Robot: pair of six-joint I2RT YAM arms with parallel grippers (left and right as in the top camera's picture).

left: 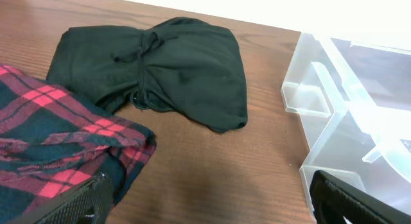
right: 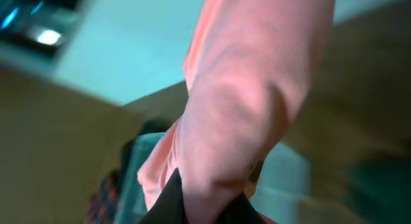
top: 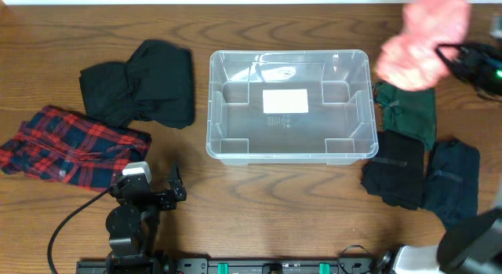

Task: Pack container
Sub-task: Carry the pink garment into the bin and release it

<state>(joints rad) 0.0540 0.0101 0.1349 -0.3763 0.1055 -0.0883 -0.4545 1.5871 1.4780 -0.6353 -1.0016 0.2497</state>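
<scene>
My right gripper should move the pink garment (top: 423, 40) to the left in the overhead view next, then lower it into the end of the empty container nearer the plaid garment.
The clear plastic container (top: 289, 105) stands empty in the middle of the table, a white label on its bottom; its corner shows in the left wrist view (left: 347, 108). My right gripper (top: 453, 56) is shut on a pink garment (top: 423, 40) and holds it in the air at the far right, beyond the container's right end; the cloth fills the right wrist view (right: 244, 102). My left gripper (top: 161, 191) is open and empty near the front edge, left of the container, with bare wood between its fingers (left: 205, 198).
A black garment (top: 145, 82) and a red plaid garment (top: 67, 144) lie left of the container. A green garment (top: 412, 109), a black one (top: 396, 172) and a dark blue one (top: 455, 180) lie to its right.
</scene>
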